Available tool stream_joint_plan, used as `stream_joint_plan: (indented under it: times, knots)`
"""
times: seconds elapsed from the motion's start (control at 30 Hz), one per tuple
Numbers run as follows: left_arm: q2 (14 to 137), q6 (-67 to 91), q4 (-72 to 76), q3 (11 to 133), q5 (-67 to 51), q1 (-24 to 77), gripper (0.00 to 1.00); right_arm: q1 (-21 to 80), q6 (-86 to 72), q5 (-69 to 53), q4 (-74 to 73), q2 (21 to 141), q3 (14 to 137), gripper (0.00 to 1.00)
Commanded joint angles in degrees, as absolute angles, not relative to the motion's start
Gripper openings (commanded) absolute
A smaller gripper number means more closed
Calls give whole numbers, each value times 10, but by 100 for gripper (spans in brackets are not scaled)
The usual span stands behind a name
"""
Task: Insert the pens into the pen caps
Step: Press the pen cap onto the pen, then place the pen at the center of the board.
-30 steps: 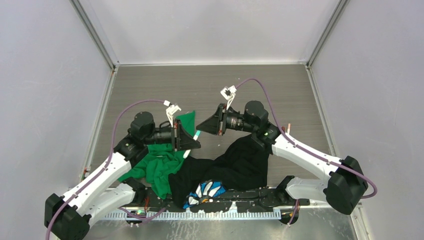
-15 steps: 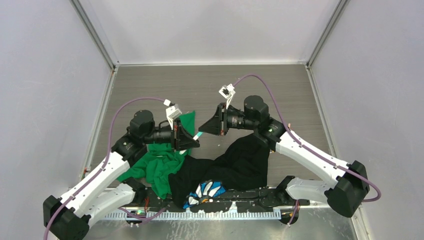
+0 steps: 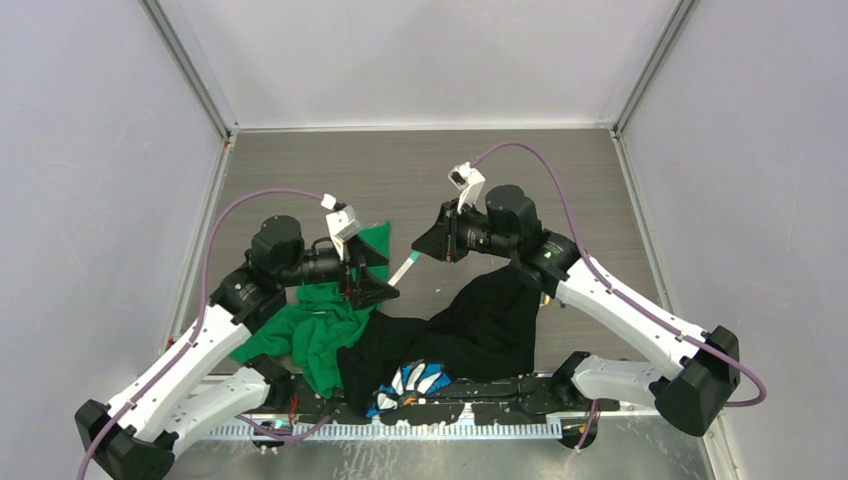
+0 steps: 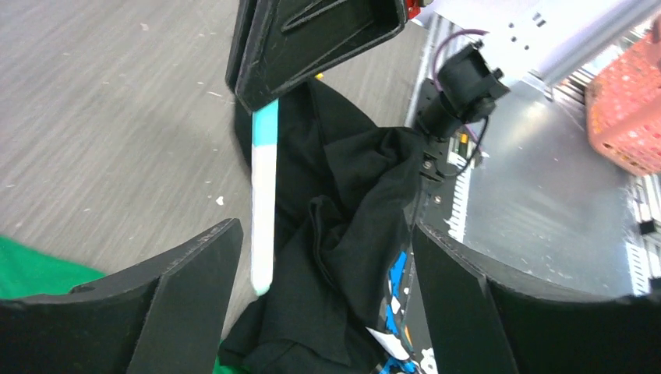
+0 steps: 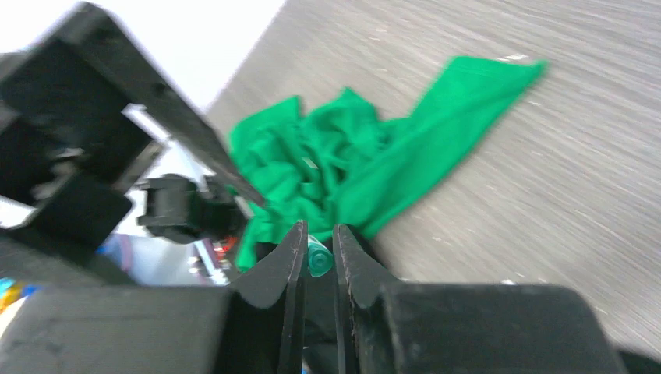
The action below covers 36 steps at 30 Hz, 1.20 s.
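Observation:
I need to bring the already capped pen down with my right gripper next, then let go of it at the black cloth's far edge (image 3: 509, 273), which is below, to the gripper's right in the top view.
A white-barrelled pen (image 3: 405, 268) with a teal pen cap (image 4: 265, 128) on its upper end hangs in the air between the two arms. My right gripper (image 3: 420, 250) is shut on that teal cap (image 5: 318, 257), which shows end-on between its fingers. My left gripper (image 3: 383, 280) stands open around the pen's lower part. In the left wrist view the barrel (image 4: 263, 218) hangs just inside the left finger (image 4: 195, 296), and whether they touch I cannot tell; the right finger (image 4: 475, 304) is far off. The right gripper's fingers (image 4: 312, 39) fill the top of that view.
A crumpled green cloth (image 3: 320, 330) lies under the left arm. A black cloth (image 3: 480, 325) spreads below the grippers, over a blue-and-white patterned item (image 3: 415, 382). An orange basket (image 4: 627, 117) stands beyond the table's metal edge. Grey walls enclose the wooden table (image 3: 400, 170).
The left gripper has opened and let go of the pen barrel. The right gripper has drawn up and to the right, with the capped pen trailing from it.

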State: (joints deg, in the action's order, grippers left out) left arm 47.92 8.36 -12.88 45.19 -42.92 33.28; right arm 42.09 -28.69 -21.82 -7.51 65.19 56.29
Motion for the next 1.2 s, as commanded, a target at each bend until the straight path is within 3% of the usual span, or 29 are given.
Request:
stream_joint_plan:
  times: [0.0,0.07,0.27,0.4,0.67,0.77,0.87,1.03,1.17]
  knots:
    - [435,92,-123,470,-323,327,86,405,-198,-81,-216,675,643,1]
    - [425,101,-132,477,-251,305,99,381,-173,-18,-283,690,666,1]
    - [430,111,-149,481,-95,193,98,245,-115,34,-409,769,761,1]
    - [427,68,-167,471,-5,173,98,129,-111,-38,-407,827,787,1]
    - [386,22,-176,438,5,173,98,-71,-221,-308,-206,857,589,1]
    - [384,23,-174,438,8,173,98,-118,-264,-344,-124,856,508,3]
    - [401,44,-178,449,0,173,98,-125,-253,-305,-116,867,500,21]
    - [468,127,-190,478,-19,172,98,-127,-216,-177,-113,852,509,72]
    - [553,171,-178,497,0,159,98,-127,-173,-88,-87,830,513,81]
